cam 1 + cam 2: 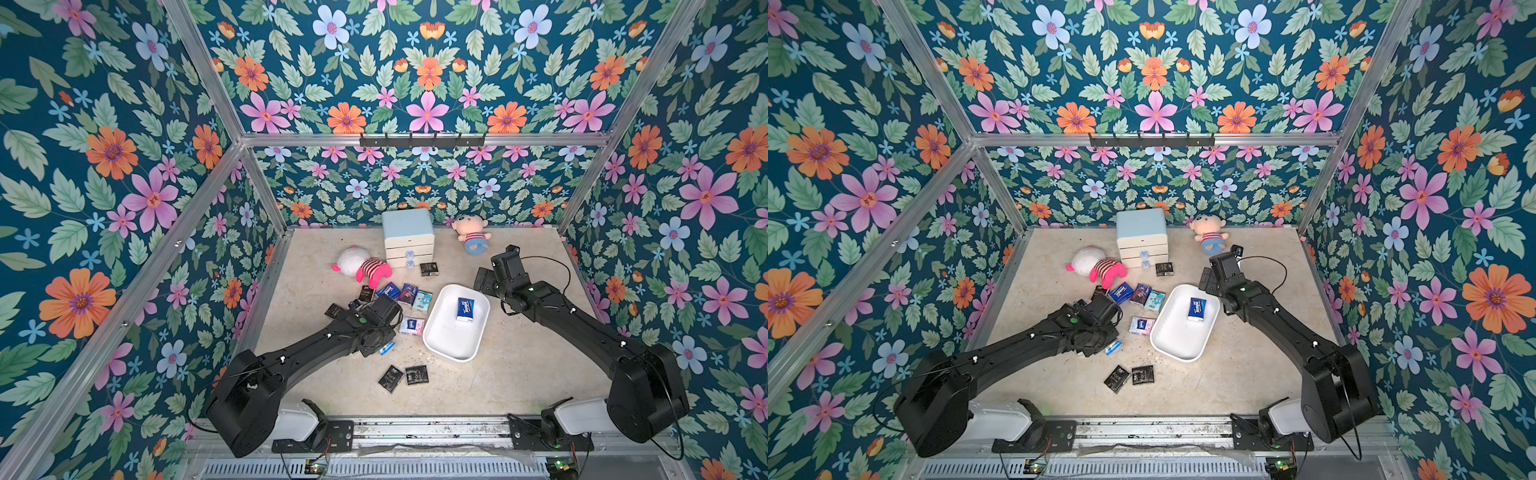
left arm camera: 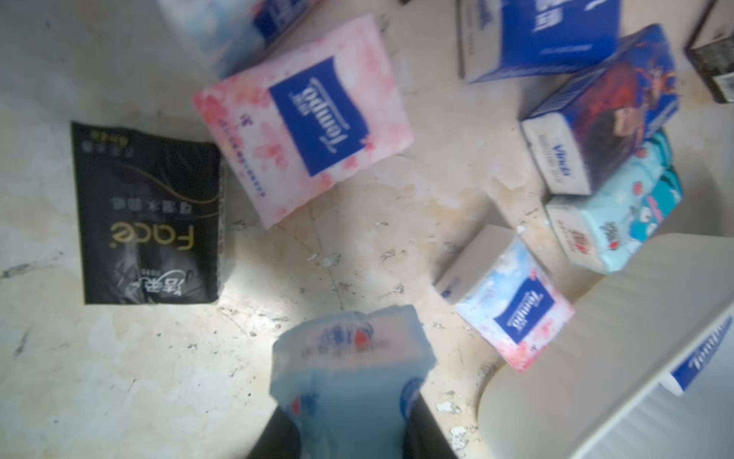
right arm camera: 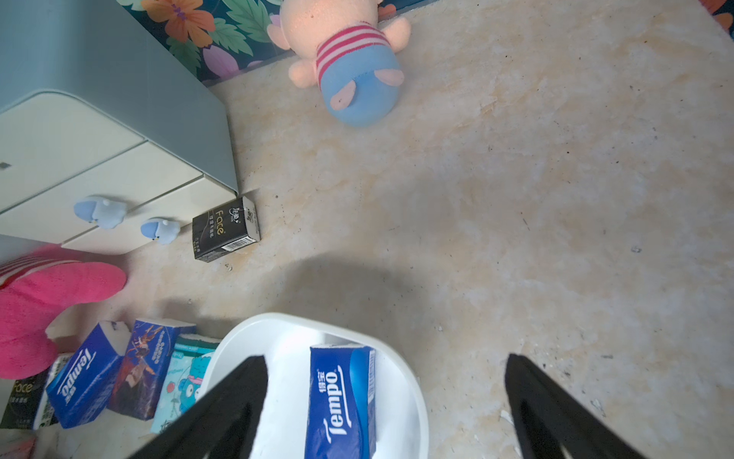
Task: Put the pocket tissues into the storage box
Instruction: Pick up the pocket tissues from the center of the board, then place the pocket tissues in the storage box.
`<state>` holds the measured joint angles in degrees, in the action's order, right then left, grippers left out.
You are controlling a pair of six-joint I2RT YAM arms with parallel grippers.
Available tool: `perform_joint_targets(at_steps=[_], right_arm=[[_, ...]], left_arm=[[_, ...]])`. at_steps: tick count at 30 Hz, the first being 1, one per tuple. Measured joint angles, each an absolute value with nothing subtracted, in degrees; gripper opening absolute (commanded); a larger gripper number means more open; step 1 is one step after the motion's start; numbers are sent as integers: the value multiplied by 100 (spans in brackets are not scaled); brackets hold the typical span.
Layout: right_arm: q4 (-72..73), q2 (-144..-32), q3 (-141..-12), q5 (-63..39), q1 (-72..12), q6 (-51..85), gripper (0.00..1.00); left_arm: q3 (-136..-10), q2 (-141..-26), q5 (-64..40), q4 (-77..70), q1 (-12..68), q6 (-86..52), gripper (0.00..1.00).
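Note:
My left gripper will next move outward over the box rim (image 2: pixel 524 401) to release its light blue packet in the empty spot inside, beside the dark blue one.
The white storage box (image 1: pixel 440 345) (image 1: pixel 1175 340) lies right of centre, with one dark blue pocket tissue packet (image 1: pixel 464 309) (image 3: pixel 341 397) inside. In the left wrist view my left gripper (image 2: pixel 351 421) is shut on a light blue packet (image 2: pixel 349 349), a little above the floor beside the box rim (image 2: pixel 524 401). In both top views the wrist hides these jaws. My right gripper (image 3: pixel 385 357) (image 1: pixel 484 282) is open and holds nothing, over the box's far end. Loose packets lie left of the box: dark blue (image 1: pixel 388 289), light blue (image 1: pixel 423 300), pink-white (image 1: pixel 411 326) and black (image 1: pixel 390 378).
A light-blue-topped drawer cabinet (image 1: pixel 408 237) stands at the back, with a black packet (image 1: pixel 428 269) at its foot. A pink-and-white plush (image 1: pixel 361 266) lies to its left and a striped doll (image 1: pixel 471 239) to its right. Flowered walls close three sides.

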<state>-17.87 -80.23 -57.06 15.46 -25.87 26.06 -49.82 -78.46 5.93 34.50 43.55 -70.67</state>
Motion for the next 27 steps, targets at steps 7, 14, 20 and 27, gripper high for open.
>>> perform_joint_targets(at_steps=[7, 14, 20, 27], right_arm=[[-1789, -7706, -5415, 1046, -2567, 2604, 99], [-1785, -7456, -5229, 482, -2226, 2930, 99], [-1780, -6912, -4825, 294, -1907, 3166, 99], [-1876, -6285, -4241, 226, -1684, 3336, 99]], left_arm=[[-6567, -8755, 690, 3573, 4366, -5828, 34], [-8068, -9935, 572, 3614, 4506, -4635, 33], [-9273, -10938, 152, 3638, 4587, -3787, 30], [-10600, -11996, -252, 3913, 4637, -2945, 30]])
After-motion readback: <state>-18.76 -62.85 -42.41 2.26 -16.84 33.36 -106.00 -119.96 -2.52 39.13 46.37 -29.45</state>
